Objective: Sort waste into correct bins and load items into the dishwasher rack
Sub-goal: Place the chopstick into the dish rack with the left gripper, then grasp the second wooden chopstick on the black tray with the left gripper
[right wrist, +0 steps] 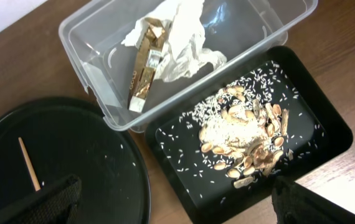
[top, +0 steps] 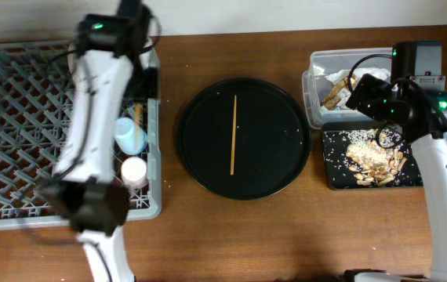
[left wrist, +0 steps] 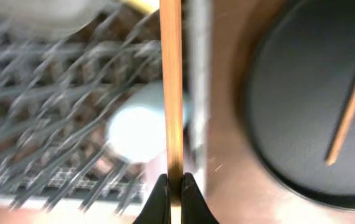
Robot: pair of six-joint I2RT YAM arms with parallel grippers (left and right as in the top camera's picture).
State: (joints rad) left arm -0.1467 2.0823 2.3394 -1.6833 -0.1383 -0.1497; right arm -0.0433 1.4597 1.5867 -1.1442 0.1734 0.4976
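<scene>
My left gripper will first go back and to the left in the overhead view, so it can get down beside the light blue cup, where the rack's slots stand empty (top: 128, 111) (left wrist: 134, 70).
My left gripper (left wrist: 170, 186) is shut on a wooden chopstick (left wrist: 170, 87) over the right wall of the grey dishwasher rack (top: 19, 102); in the overhead view it (top: 140, 78) is at the rack's back right. A light blue cup (top: 132, 135) and a pale pink cup (top: 134, 171) stand in the rack. The blue cup also shows, blurred, in the left wrist view (left wrist: 140, 127). The second chopstick (top: 234, 135) lies on the large round black tray (top: 286, 168). My right gripper (right wrist: 177, 205) is open and empty; in the overhead view it is over the front of the clear tub.
The clear tub (top: 316, 106) at the back right holds crumpled white napkins with brown wrapper bits (right wrist: 165, 46). The black rectangular tray (top: 332, 176) sits just in front of it. Loose rice grains dot the round tray (right wrist: 71, 162). The left arm hides much of the rack's right side.
</scene>
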